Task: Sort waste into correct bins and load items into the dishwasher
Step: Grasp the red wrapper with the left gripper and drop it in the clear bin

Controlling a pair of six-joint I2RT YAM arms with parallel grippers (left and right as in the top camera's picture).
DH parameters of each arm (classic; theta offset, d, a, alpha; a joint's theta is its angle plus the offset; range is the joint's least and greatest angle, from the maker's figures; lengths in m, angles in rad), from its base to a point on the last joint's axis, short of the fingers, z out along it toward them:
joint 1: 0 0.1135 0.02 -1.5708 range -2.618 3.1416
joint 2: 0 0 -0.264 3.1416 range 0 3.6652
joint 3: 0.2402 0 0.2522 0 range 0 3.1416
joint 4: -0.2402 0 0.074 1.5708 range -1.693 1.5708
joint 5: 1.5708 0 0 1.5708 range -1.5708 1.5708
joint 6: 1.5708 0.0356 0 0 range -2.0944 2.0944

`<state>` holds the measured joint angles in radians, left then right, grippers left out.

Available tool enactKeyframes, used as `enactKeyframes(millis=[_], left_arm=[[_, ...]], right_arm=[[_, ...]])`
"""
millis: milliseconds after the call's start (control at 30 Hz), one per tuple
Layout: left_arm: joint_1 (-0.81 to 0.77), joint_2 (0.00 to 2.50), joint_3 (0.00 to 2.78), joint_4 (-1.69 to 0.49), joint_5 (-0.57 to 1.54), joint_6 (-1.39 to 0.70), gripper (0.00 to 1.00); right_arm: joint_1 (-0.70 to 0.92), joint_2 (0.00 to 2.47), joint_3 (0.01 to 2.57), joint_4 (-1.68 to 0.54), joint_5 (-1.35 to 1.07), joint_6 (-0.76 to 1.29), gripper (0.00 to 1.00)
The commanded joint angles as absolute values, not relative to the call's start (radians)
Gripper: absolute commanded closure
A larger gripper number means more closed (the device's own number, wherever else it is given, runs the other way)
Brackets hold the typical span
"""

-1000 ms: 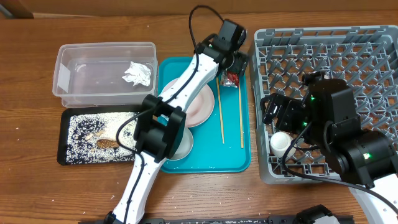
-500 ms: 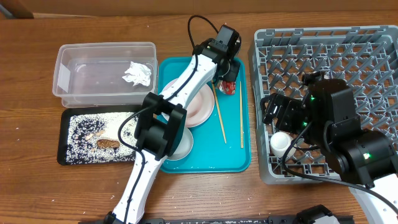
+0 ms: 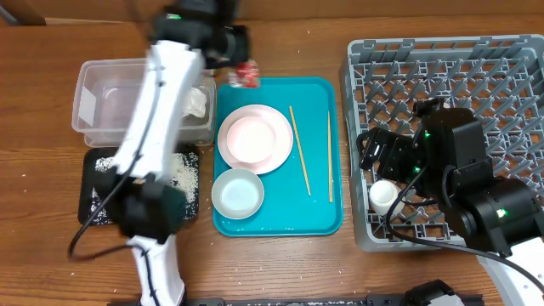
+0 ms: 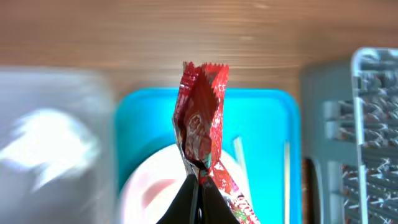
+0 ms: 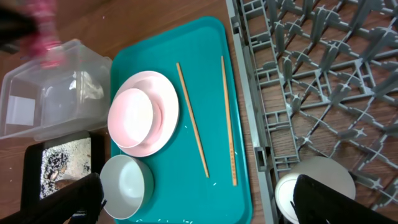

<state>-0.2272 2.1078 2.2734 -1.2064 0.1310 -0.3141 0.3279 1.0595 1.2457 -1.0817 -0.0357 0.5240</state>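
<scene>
The left gripper carries the wrapper to the left in the overhead view, over the clear tub with the crumpled tissue, and opens next.
My left gripper is shut on the red-and-white wrapper, which hangs in the air. From overhead, that gripper and the wrapper are at the teal tray's far left corner, beside the clear tub. The tub holds a crumpled tissue. Food scraps lie in the black tray. A pink bowl on a pink plate, a bowl and two chopsticks lie on the teal tray. My right gripper is open over the grey rack's left side, near a white cup.
The teal tray sits between the two bins and the rack. My left arm is blurred and stretches over the tub and the black tray. Bare wooden table lies behind the tray and along the front edge.
The left gripper has shut on the wrapper, lifted it from the tray's far right corner and swung it left to the edge of the clear tub. The right arm has not moved.
</scene>
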Motion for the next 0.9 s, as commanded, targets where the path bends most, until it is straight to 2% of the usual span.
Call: enactKeyframes(millis=[0, 67, 267, 300, 333, 367, 400, 867], left_arm=[[-0.155, 2.052, 2.282, -1.361, -0.073, -0.418, 0.96], [-0.115, 2.051, 2.282, -1.438, -0.160, -0.470, 0.96], [-0.029, 2.054, 2.210, -1.480, -0.137, -0.476, 0.95], [-0.023, 2.054, 2.200, -1.474, -0.128, -0.474, 0.85], [-0.019, 2.054, 2.196, -1.468, -0.125, -0.469, 0.61], [-0.018, 2.054, 2.196, -1.465, -0.125, -0.456, 0.15], [-0.018, 2.050, 2.203, -1.466, -0.123, -0.440, 0.00], [-0.034, 1.725, 2.270, -1.576, -0.077, -0.376, 0.00]], right_arm=[[0.324, 1.057, 1.264, -1.088, -0.019, 0.527, 0.00], [0.324, 1.057, 1.264, -1.092, -0.019, 0.527, 0.00], [0.324, 1.057, 1.264, -1.102, -0.020, 0.528, 0.00], [0.324, 1.057, 1.264, -1.104, -0.020, 0.528, 0.00], [0.324, 1.057, 1.264, -1.108, -0.019, 0.527, 0.00], [0.324, 1.057, 1.264, -1.114, -0.019, 0.527, 0.00], [0.324, 1.057, 1.264, -1.119, -0.019, 0.527, 0.00], [0.324, 1.057, 1.264, -1.143, 0.000, 0.509, 0.00]])
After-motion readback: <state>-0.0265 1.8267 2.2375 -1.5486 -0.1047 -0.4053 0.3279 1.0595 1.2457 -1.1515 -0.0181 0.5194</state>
